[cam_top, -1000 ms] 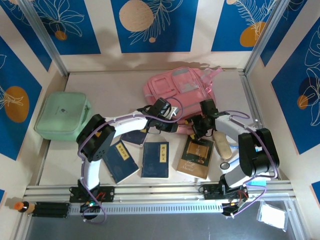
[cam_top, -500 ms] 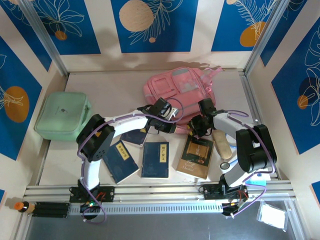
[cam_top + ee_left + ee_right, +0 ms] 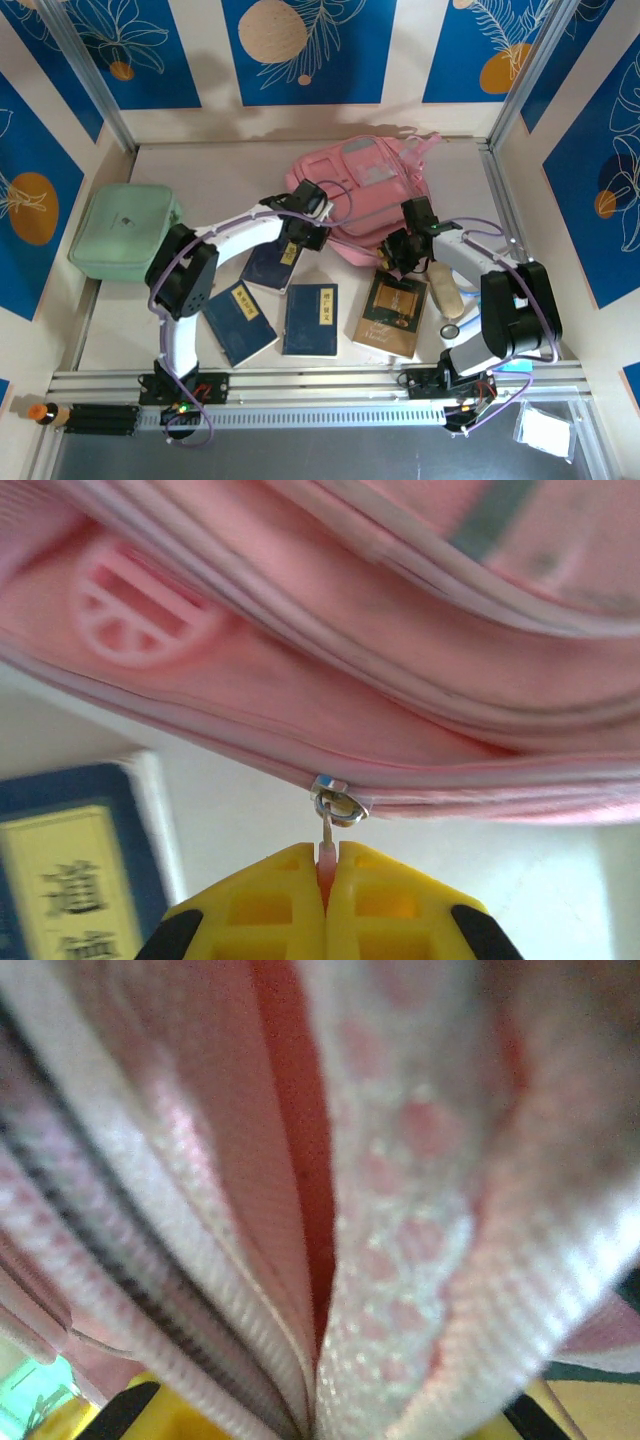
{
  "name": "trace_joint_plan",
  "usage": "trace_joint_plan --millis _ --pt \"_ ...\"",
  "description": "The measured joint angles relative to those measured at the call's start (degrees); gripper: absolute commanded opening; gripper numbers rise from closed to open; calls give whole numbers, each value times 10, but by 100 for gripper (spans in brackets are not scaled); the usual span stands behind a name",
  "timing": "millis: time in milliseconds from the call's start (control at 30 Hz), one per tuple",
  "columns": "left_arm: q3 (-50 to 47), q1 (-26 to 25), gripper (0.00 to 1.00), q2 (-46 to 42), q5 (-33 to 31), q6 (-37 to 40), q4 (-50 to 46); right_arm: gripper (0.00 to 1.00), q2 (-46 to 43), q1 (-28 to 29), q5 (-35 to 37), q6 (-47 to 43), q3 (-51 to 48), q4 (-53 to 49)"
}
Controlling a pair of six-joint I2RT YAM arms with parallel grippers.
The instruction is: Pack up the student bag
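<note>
My left gripper moves outward along the bag's seam (image 3: 300,730) next, past the round badge toward the mesh pocket (image 3: 32,525), and releases the zipper pull, as that part is zipped.
The student bag (image 3: 365,185) is a pink backpack lying flat at the back middle of the table. My left gripper (image 3: 306,233) is at the bag's near left edge. Its yellow fingers (image 3: 270,900) are shut on the pink zipper pull (image 3: 326,852), which hangs from the metal slider (image 3: 338,801) on the bag's seam (image 3: 300,730). My right gripper (image 3: 396,256) is at the bag's near right edge. In the right wrist view the student bag's fabric (image 3: 400,1220) and zipper tape are pinched between the jaws, with yellow fingers (image 3: 175,1418) just showing at the bottom.
Several books lie in front of the bag: blue ones (image 3: 310,320) (image 3: 240,322) (image 3: 270,268) and a dark one (image 3: 392,312). A mint-green case (image 3: 125,232) sits at the left. A beige pouch (image 3: 445,288) and a small round object (image 3: 452,330) lie at the right.
The left gripper has moved left along the bag's near edge with the zipper pull in it. The right gripper has closed on the bag's edge and the bag has shifted slightly.
</note>
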Motion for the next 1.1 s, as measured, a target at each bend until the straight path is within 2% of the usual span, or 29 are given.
trace_joint_plan --millis 400,567,733,833,900,967,1100 --pt "71 70 0 45 -38 5 -20 17 -23 5 -9 -10 -1 19" --pt "108 82 9 71 -43 -2 -31 19 -22 10 -17 -11 -1 32" --pt "127 92 28 79 -57 -39 -33 23 -8 32 -19 -9 -1 65" --pt "130 101 43 79 -71 -59 -33 31 15 48 -27 -9 0 85" --pt "130 107 52 78 -80 -69 -35 40 47 56 -49 -16 18 91" --pt "118 109 57 70 -87 -78 -33 50 78 63 -74 -35 42 97" --pt "51 111 65 9 -87 -93 -32 57 101 78 -104 -96 90 90"
